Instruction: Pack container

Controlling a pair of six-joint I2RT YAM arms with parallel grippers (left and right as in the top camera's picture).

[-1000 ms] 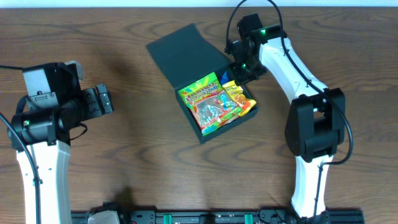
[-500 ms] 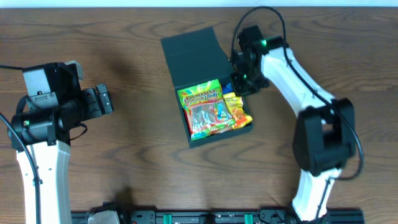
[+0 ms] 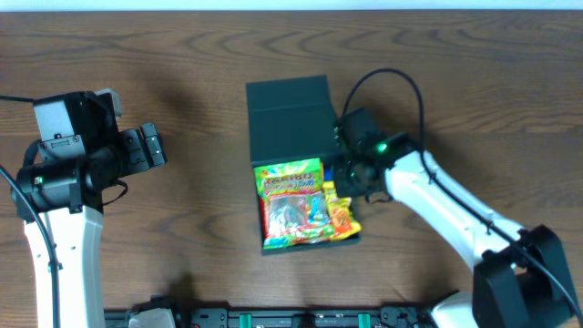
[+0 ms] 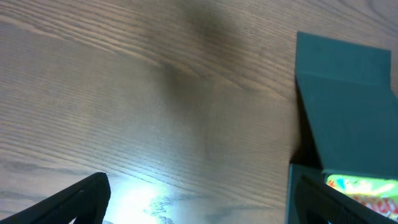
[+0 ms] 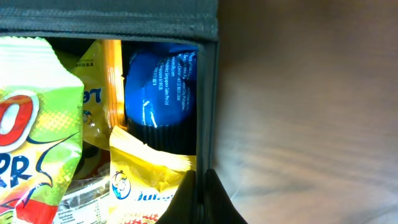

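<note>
My right gripper will pull the container's side by the yellow packets back toward the black bar and let go of it, since the container sits at an angle to the bar.
The dark teal container lies open at the table's middle, its lid flat toward the back. Inside lie a large green candy bag, yellow packets and a blue packet. My right gripper is shut on the container's right wall, one finger inside and one outside. My left gripper is open and empty at the left, well away from the container. In the left wrist view the container shows at the right, beyond the fingers.
Brown wooden table all round. A black rail runs along the front edge. The right arm's cable loops above the container's right side.
My right gripper has dragged the container toward the front and turned it, so its lid now points straight back. The left arm has not moved.
</note>
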